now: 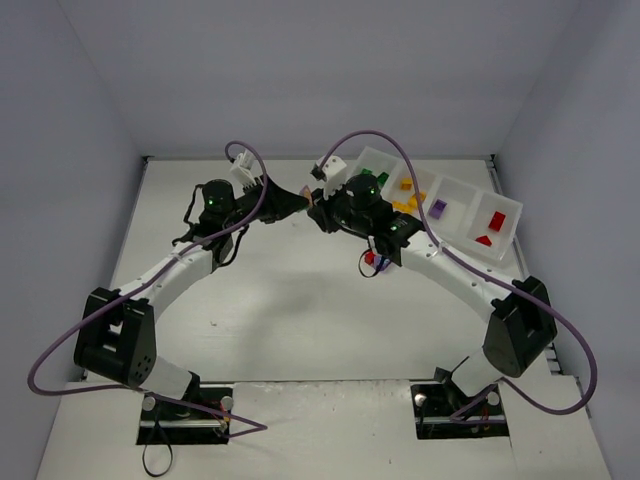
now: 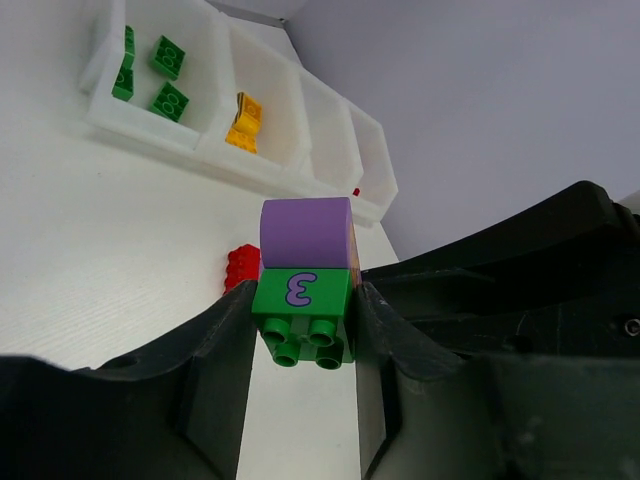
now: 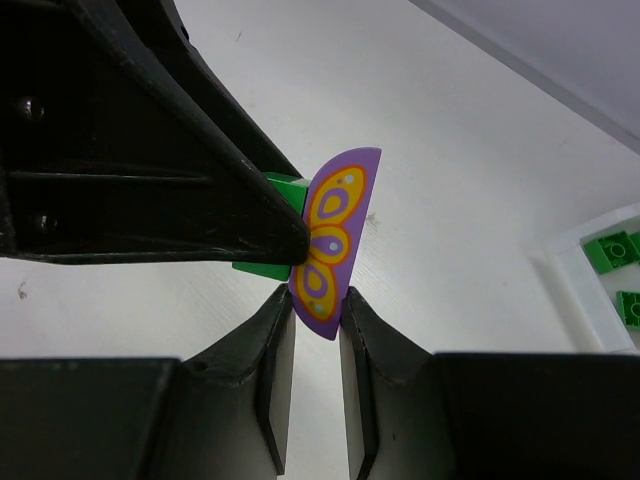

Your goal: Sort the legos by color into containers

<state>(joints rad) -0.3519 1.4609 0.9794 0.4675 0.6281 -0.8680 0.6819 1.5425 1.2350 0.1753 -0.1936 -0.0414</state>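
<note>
Next, my right gripper carries the purple lego over the purple lego's compartment [image 1: 451, 212] to release it, since the compartment lies to the gripper's right in the top view.
A green lego with a purple "3" [image 2: 303, 305] is joined to a rounded purple lego [image 2: 305, 232], held in the air between both arms. My left gripper [image 2: 305, 325] is shut on the green brick's sides. My right gripper [image 3: 318, 305] is shut on the purple piece [image 3: 335, 240], whose face carries an orange butterfly; the green brick [image 3: 268, 225] shows behind it. From above, the left gripper [image 1: 300, 203] and right gripper [image 1: 318, 210] meet near the containers [image 1: 450, 180]. In that tray lie green [image 2: 168, 57], yellow [image 2: 245, 120], purple [image 1: 438, 208] and red [image 1: 495, 220] legos.
A red lego [image 1: 370, 258] lies on the table under the right arm, also seen past the held bricks [image 2: 243, 265]. The tray [image 2: 150, 135] runs diagonally at the back right. Grey walls enclose the white table.
</note>
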